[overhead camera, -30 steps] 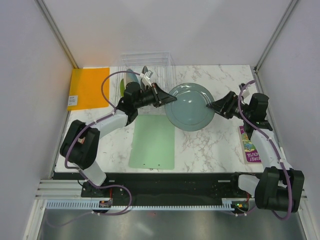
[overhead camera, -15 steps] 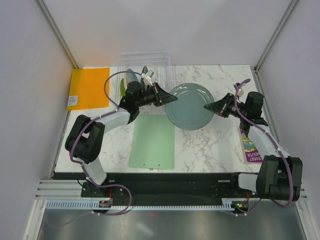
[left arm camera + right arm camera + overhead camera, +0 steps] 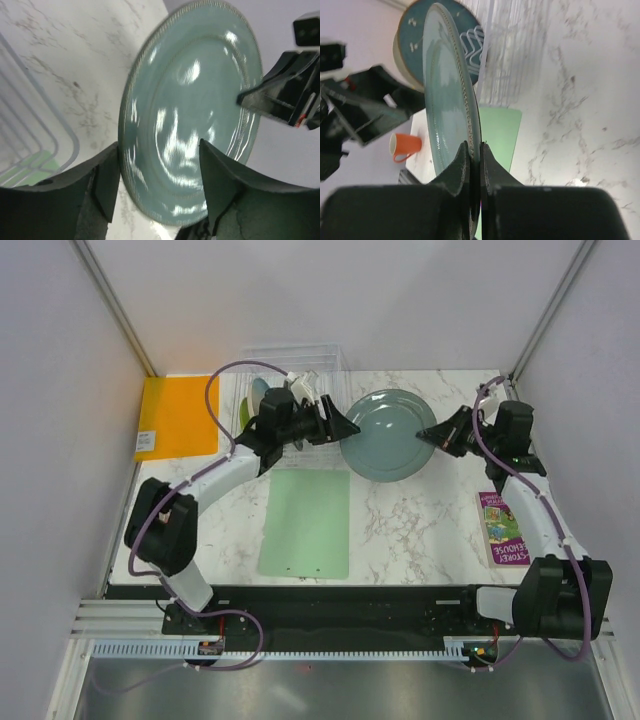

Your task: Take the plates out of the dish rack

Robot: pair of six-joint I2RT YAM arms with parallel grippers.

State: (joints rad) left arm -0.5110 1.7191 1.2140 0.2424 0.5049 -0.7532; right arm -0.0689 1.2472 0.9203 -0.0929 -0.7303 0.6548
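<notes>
My right gripper sets the tilted plate down on the bare part of the marble table beside the dish rack next and releases it, since that spot is clear.
A teal-grey plate [image 3: 385, 435] hangs tilted above the marble table, to the right of the clear dish rack [image 3: 292, 380]. My right gripper [image 3: 430, 435] is shut on its right rim; the wrist view shows the fingers [image 3: 475, 150] pinching the plate's edge [image 3: 447, 95]. My left gripper [image 3: 345, 427] is open at the plate's left rim. Its fingers [image 3: 160, 175] stand wide on either side of the plate [image 3: 195, 95] without gripping it. More plates [image 3: 258, 396] stand in the rack, one dark blue-grey [image 3: 412, 25].
A pale-green mat [image 3: 305, 525] lies in front of the rack. An orange sheet [image 3: 178, 417] is at the far left, and a book [image 3: 503, 530] at the right edge. An orange cup [image 3: 405, 145] shows in the right wrist view.
The right gripper shut on the plate's right rim. The left gripper then opened and let go of the left rim. The plate shifted slightly toward the back.
</notes>
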